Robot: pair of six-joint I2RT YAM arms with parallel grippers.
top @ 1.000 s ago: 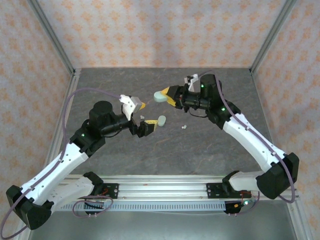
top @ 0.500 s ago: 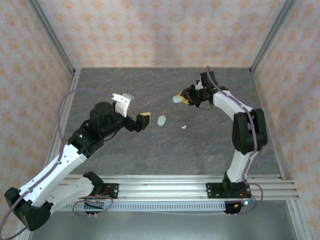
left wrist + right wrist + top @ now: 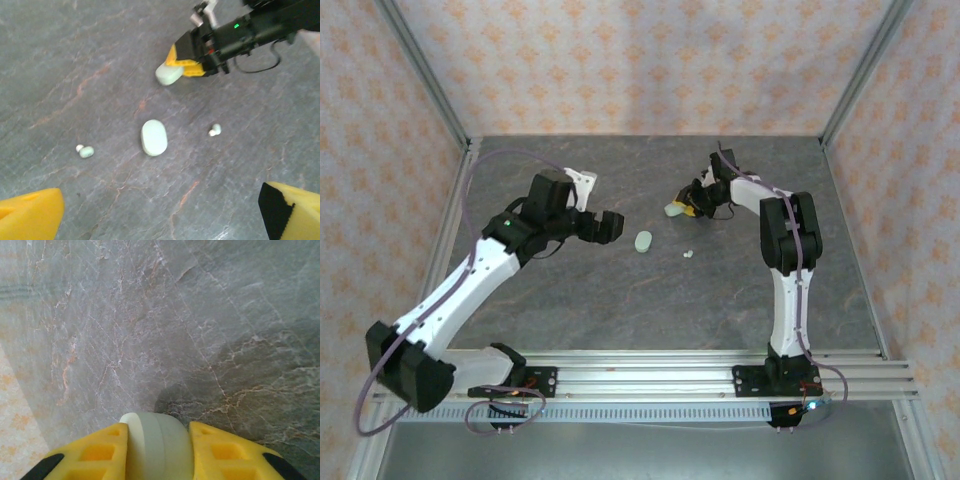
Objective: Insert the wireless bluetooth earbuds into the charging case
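Observation:
My left gripper, open wide, still empty, will next go down and over onto the flat mint case in the middle of the table (image 3: 643,241) (image 3: 154,137), straddling its long sides.
My right gripper (image 3: 157,452) is shut on a pale mint oval charging case (image 3: 156,442), holding it edge-on low over the grey stone table; from above, gripper (image 3: 680,206) and case (image 3: 672,210) sit right of centre. A second mint case (image 3: 643,241) lies flat mid-table (image 3: 154,137). One tiny whitish-mint earbud (image 3: 688,254) rests to its right (image 3: 215,130), another earbud (image 3: 85,151) to its left. My left gripper (image 3: 608,226) hovers left of the flat case, open wide with nothing between its yellow fingers (image 3: 30,215).
The grey marbled tabletop (image 3: 620,290) is bounded by aluminium frame posts (image 3: 455,150) and patterned walls. The right arm's forearm (image 3: 785,235) is folded steeply back over the right side. Bare stone lies in front of both cases.
The left arm has lowered and swung its gripper farther from the base. The right arm has folded back, carrying its case right and down toward the table.

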